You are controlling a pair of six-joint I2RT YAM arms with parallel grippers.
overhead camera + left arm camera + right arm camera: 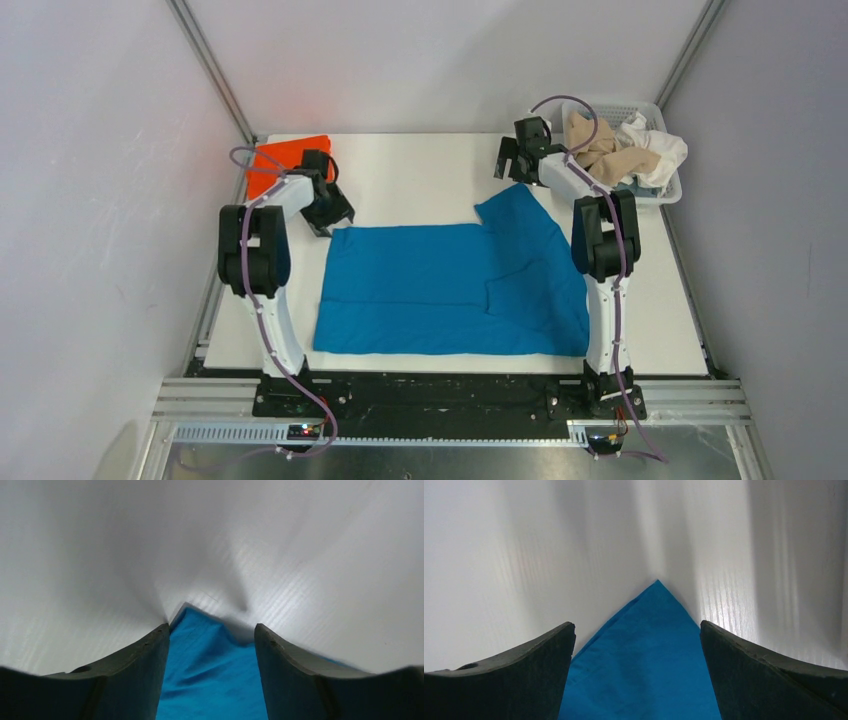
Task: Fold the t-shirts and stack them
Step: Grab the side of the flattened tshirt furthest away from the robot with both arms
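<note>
The far tip of the blue sleeve (518, 190) (655, 597) still lies below the open fingers of my right gripper. My right gripper needs to come down onto it next and close there.
A bright blue t-shirt (440, 285) lies spread on the white table, partly folded, one sleeve pointing to the far right. My left gripper (333, 222) is open at its far left corner; that corner (207, 665) lies between the fingers. My right gripper (512, 165) is open over the far tip of the sleeve (649, 655). A folded bright orange t-shirt (280, 160) lies at the far left corner of the table. Beige (610, 155) and white (662, 142) t-shirts lie crumpled in the basket.
A white plastic lattice basket (668, 190) stands at the far right corner of the table, behind my right arm. Grey walls and metal frame rails enclose the table (420, 170) on the left, right and far sides.
</note>
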